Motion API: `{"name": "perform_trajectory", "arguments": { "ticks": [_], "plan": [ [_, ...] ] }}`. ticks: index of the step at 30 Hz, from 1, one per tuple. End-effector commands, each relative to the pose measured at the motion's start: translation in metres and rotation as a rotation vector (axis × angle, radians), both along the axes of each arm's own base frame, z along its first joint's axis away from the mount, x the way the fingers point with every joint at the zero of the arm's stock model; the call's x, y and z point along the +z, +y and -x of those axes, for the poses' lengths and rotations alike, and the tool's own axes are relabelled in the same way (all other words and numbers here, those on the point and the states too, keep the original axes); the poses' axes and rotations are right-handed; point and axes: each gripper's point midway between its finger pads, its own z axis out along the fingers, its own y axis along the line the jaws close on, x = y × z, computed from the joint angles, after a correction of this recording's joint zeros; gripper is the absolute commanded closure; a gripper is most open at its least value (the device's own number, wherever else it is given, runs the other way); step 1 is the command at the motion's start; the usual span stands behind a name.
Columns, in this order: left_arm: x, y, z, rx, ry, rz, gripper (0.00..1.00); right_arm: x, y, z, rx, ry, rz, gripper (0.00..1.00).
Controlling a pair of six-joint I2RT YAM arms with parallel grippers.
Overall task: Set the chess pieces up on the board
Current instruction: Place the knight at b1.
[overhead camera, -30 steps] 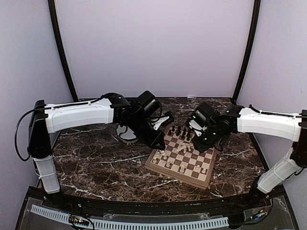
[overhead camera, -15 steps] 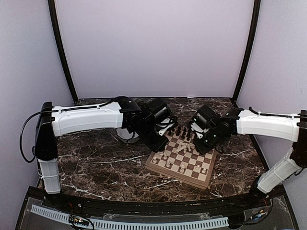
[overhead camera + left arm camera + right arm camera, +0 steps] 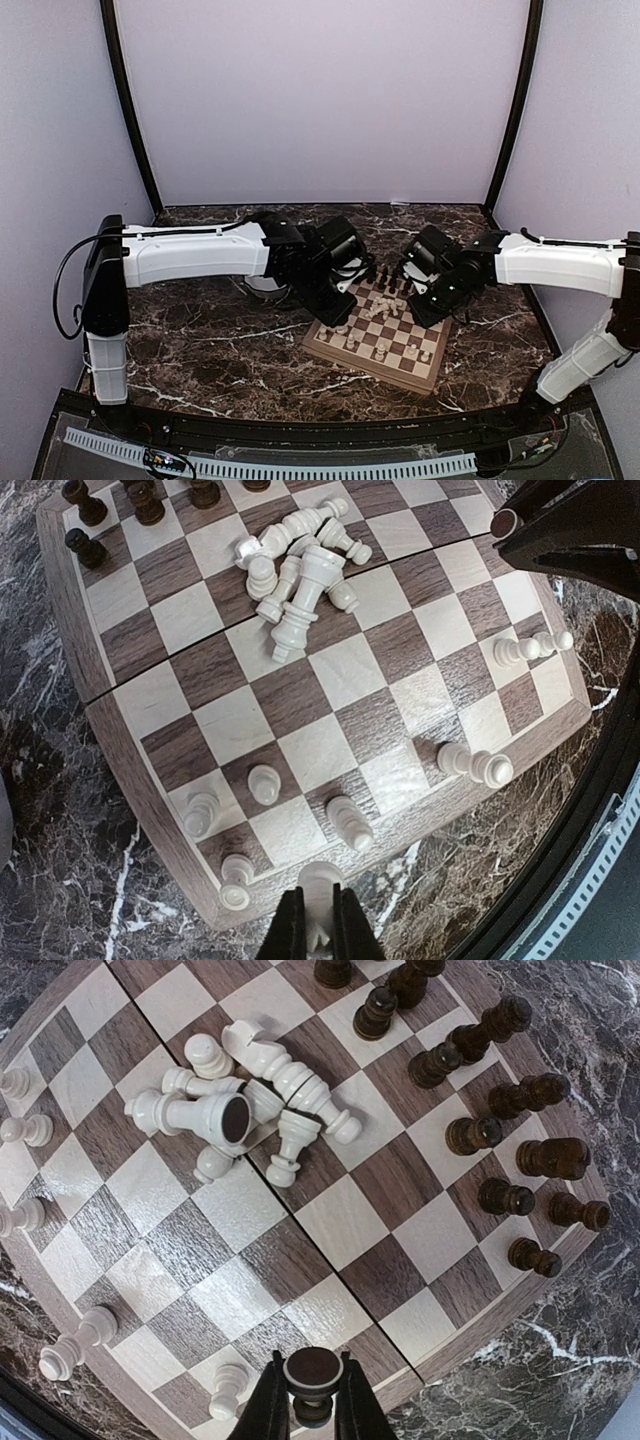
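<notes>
Next I will lower my right gripper to bare squares by the heap and release the piece, since they lie below the gripper and to its left in the top view.
The board point(image 3: 395, 352) lies right of the table's middle, turned at an angle. Dark chess pieces point(image 3: 500, 1198) stand along its far side. Pale ones point(image 3: 265, 783) stand near its front rim, and a heap of pale pieces point(image 3: 297, 572) lies toppled mid-board. My left gripper point(image 3: 319, 927) hangs over the board's near-left rim, shut on a pale piece point(image 3: 322, 888). My right gripper point(image 3: 312, 1405) hovers over the board's right edge, shut on a piece point(image 3: 312, 1369) whose dark round base faces the camera. From above, the left gripper point(image 3: 338, 302) and the right gripper point(image 3: 428, 300) face each other across the board.
A white scalloped bowl point(image 3: 262, 284) sits left of the board, mostly hidden behind my left arm. Dark marble table point(image 3: 210, 340) spreads round the board. Two pale pieces point(image 3: 478, 766) stand upright near the board's front-right corner.
My left arm has come down over the board's left corner, carrying its pale piece. My right gripper has shifted slightly over the board's right side.
</notes>
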Motion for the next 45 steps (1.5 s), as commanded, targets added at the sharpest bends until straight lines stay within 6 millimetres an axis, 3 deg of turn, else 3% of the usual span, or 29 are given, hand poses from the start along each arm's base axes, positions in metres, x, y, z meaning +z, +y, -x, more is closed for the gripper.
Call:
{"name": "perform_trajectory", "arguments": {
  "ticks": [1, 15, 33, 45],
  "plan": [
    [-0.01, -0.003, 0.008, -0.001, 0.033, 0.003, 1.0, 0.008, 0.0, -0.002, -0.017, -0.02, -0.032, 0.96],
    [-0.034, -0.001, 0.005, 0.038, 0.047, -0.055, 1.0, 0.011, 0.0, -0.001, -0.014, -0.021, -0.036, 0.96],
    [-0.042, 0.005, 0.0, 0.059, 0.017, -0.105, 1.0, 0.009, 0.003, -0.001, -0.028, -0.015, -0.058, 0.96],
    [-0.042, 0.008, 0.0, 0.076, 0.02, -0.122, 0.79, 0.008, 0.005, 0.001, -0.022, -0.008, -0.071, 0.95]
  ]
}}
